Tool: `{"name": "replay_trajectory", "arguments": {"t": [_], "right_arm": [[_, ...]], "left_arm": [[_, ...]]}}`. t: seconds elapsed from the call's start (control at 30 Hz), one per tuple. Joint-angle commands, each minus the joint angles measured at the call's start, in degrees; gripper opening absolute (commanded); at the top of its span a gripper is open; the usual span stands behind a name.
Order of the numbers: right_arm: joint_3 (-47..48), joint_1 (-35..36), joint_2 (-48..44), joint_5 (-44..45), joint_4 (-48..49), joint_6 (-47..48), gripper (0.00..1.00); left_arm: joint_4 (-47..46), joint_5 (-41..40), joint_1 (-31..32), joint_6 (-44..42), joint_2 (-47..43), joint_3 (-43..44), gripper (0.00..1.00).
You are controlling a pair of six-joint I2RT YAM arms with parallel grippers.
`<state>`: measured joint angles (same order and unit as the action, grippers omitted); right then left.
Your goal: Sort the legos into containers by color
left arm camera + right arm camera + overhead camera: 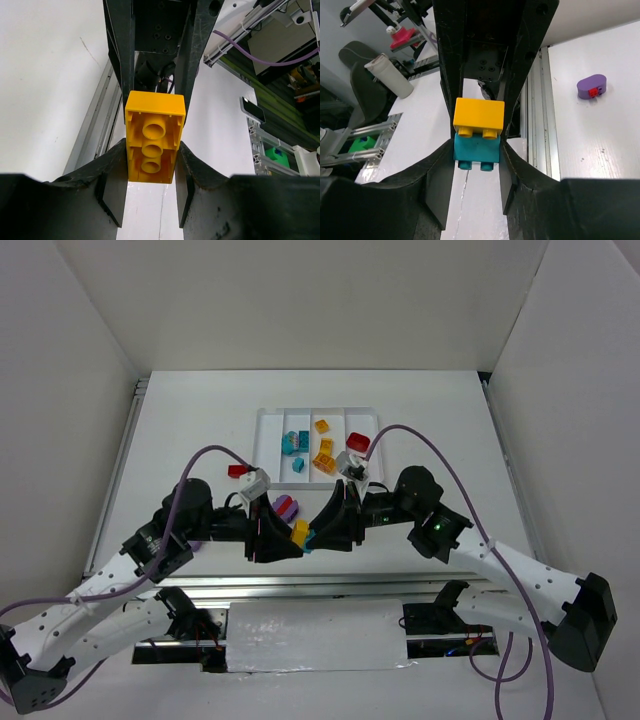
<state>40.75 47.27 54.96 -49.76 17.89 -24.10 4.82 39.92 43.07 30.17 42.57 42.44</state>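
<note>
The teal bricks' section (pixel 291 457) is outward of my right gripper and below it, so my right gripper will next swing outward, turn downward and lower to let go of the teal brick.
My two grippers meet tip to tip over the near middle of the table. My left gripper (pixel 289 538) is shut on a yellow-orange brick (pixel 299 531), seen from below in the left wrist view (pixel 154 137) between my left gripper (pixel 152 152) jaws. My right gripper (pixel 320 534) is shut on a teal brick (pixel 476 154) stuck to that yellow brick (pixel 479 117). The white tray (pixel 262 436) lies beyond, with teal bricks (pixel 294 444), orange bricks (pixel 324 455) and a red brick (pixel 358 441) in separate compartments.
A red brick (pixel 237 471) lies on the table left of the tray. A purple brick (pixel 286 506) lies just behind my left gripper; a purple brick also shows in the right wrist view (pixel 591 87). The metal rail (pixel 310 585) runs along the table's near edge.
</note>
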Motion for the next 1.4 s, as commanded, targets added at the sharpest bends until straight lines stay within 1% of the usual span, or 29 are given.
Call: {"name": "replay_trajectory", "arguments": {"t": [0.0, 0.07, 0.1, 0.2, 0.27, 0.3, 0.33, 0.37, 0.4, 0.43, 0.47, 0.53, 0.57, 0.6, 0.63, 0.67, 0.7, 0.73, 0.77, 0.8, 0.83, 0.87, 0.9, 0.97, 1.0, 1.07, 1.13, 1.23, 1.37], "right_arm": [[0.0, 0.5, -0.8, -1.0, 4.1, 0.6, 0.22], [0.0, 0.5, -0.8, -0.7, 4.7, 0.5, 0.03], [0.0, 0.5, -0.9, -0.3, 4.4, 0.8, 0.00], [-1.5, 0.3, -1.3, 3.4, 2.3, 3.5, 0.00], [-3.0, -0.9, -1.2, 9.7, -0.9, 5.9, 0.00], [-5.3, -4.1, -0.4, 11.0, -1.0, 5.5, 0.00], [-6.6, -6.2, 0.0, 11.4, 0.6, 3.2, 0.00], [-7.8, -8.0, 0.2, 12.9, 1.5, 1.7, 0.00], [-9.7, -10.5, 0.7, 14.3, 2.5, 0.2, 0.00], [-10.2, -11.1, 0.8, 16.7, 2.8, -2.0, 0.00], [-10.4, -11.2, 1.0, 23.0, 2.3, -2.8, 0.00], [-8.9, -11.4, 3.0, 26.0, 0.2, -3.8, 0.00], [-8.0, -11.2, 4.0, 28.0, -0.4, -4.8, 0.00], [-4.8, -11.0, 7.0, 36.6, -2.1, -7.1, 0.00], [-3.2, -10.7, 8.9, 39.8, -3.7, -10.8, 0.00], [-1.3, -10.3, 11.5, 42.5, -4.7, -11.5, 0.00], [5.1, -9.7, 17.9, 49.0, -6.8, -11.8, 0.00], [9.5, -9.1, 21.6, 53.8, -14.3, -12.5, 0.00], [13.6, -8.5, 25.8, 57.7, -17.9, -13.1, 0.00], [22.4, -8.6, 33.7, 60.1, -21.9, -13.6, 0.00], [26.7, -8.7, 37.5, 63.0, -27.0, -13.1, 0.00], [30.6, -8.6, 41.2, 63.4, -28.6, -12.3, 0.00], [37.9, -8.6, 47.7, 63.3, -30.2, -11.5, 0.00], [45.3, -8.4, 53.8, 61.5, -34.9, -9.7, 0.00], [51.8, -8.2, 59.1, 61.5, -38.1, -9.6, 0.00], [58.5, -8.0, 64.7, 61.4, -39.8, -9.0, 0.00], [60.7, -7.9, 67.0, 60.1, -40.6, -8.9, 0.00], [61.7, -7.9, 69.4, 57.8, -38.5, -8.7, 0.00], [66.4, -7.9, 74.1, 56.4, -39.9, -8.3, 0.00]], "left_arm": [[-2.5, 0.3, 0.1, 0.3, 0.3, 1.6, 0.00], [-2.7, 0.3, 0.1, 0.6, 0.5, 1.4, 0.00], [-2.6, 0.2, 0.1, 0.5, 0.4, 1.4, 0.00], [-0.1, -2.4, 0.1, 0.4, -0.4, 2.4, 0.00], [3.6, -10.5, 0.1, 0.4, -1.6, 5.1, 0.00], [7.9, -13.7, 0.0, 0.5, -2.1, 6.1, 0.00], [9.9, -16.3, 0.0, 0.4, -2.4, 7.2, 0.00], [11.9, -20.7, 0.0, 0.4, -2.9, 9.5, 0.00], [16.0, -22.8, -0.1, 0.4, -3.1, 10.7, 0.00], [17.8, -25.0, -0.1, 0.4, -3.3, 13.1, 0.00], [19.6, -29.3, -0.1, 0.4, -3.7, 14.2, 0.00], [24.4, -34.1, -0.2, 0.4, -4.1, 16.9, 0.00], [25.7, -39.2, -0.1, 0.6, -4.6, 17.7, 0.00], [27.1, -42.9, -0.2, 0.9, -4.6, 18.5, 0.00], [31.9, -47.3, -0.2, 2.1, -4.4, 20.6, 0.00], [34.6, -51.9, -0.2, 2.6, -3.9, 21.8, 0.00], [37.0, -60.8, -0.2, 3.5, -3.7, 22.6, 0.00], [40.1, -63.8, -0.2, 4.4, -3.6, 23.7, 0.00], [41.0, -65.2, -0.2, 3.9, -3.7, 24.2, 0.00], [41.5, -66.4, -0.1, 3.5, -4.1, 24.4, 0.00], [41.2, -66.6, -0.2, 2.5, -5.4, 23.9, 0.00], [40.7, -66.6, -0.2, 1.8, -6.3, 23.2, 0.00], [39.9, -67.0, -0.2, 1.3, -7.2, 22.4, 0.00], [38.7, -68.3, -0.2, -0.3, -9.5, 19.4, 0.00], [38.3, -69.1, -0.2, -0.7, -10.1, 18.4, 0.00], [36.9, -69.3, -0.2, -0.9, -11.3, 15.0, 0.00], [35.5, -68.8, -0.4, -1.1, -11.4, 12.6, 0.00], [36.2, -68.5, -0.6, -1.4, -10.5, 13.0, 0.00], [35.3, -66.0, -1.0, -2.7, -10.1, 12.4, 0.00]]}}
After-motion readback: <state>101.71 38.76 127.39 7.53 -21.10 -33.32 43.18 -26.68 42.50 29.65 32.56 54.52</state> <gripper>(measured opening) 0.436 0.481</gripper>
